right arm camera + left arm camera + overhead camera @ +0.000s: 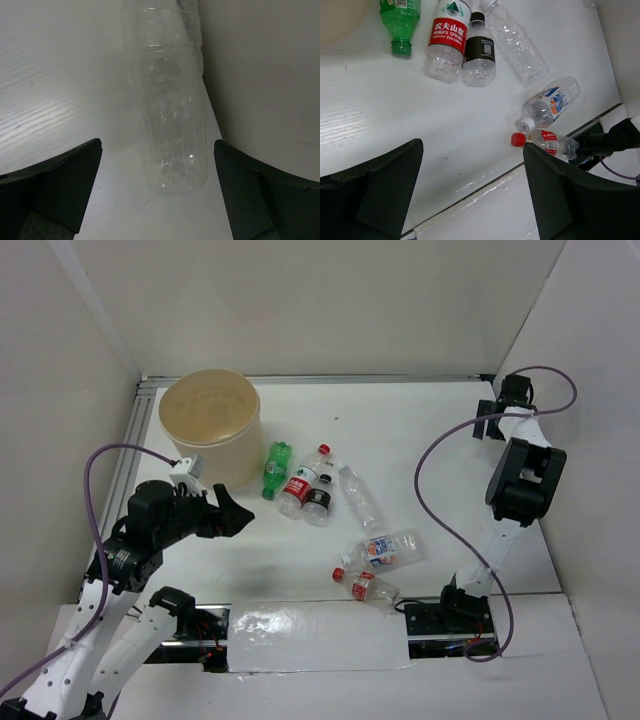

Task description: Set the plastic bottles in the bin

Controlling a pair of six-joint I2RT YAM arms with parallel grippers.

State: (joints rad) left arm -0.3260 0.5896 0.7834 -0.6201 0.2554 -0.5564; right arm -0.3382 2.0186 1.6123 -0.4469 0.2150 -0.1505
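The clear bottle is already lengthwise between my open fingers next to the wall, so my right gripper will go down next, past the bottle's rounded end and onto the clear bottle's middle.
The tan bin stands at the back left. Several plastic bottles lie on the white table: green, red-labelled, dark-labelled, plain clear, blue-white and a small red-capped one. My left gripper hovers open and empty in front of the bin, left of the bottles. My right gripper is open at the back right, facing a clear bottle beside the wall.
White walls close in the table on the left, back and right. A shiny taped strip runs along the front edge between the arm bases. Purple cables loop from both arms. The right arm's base sits close to the red-capped bottle.
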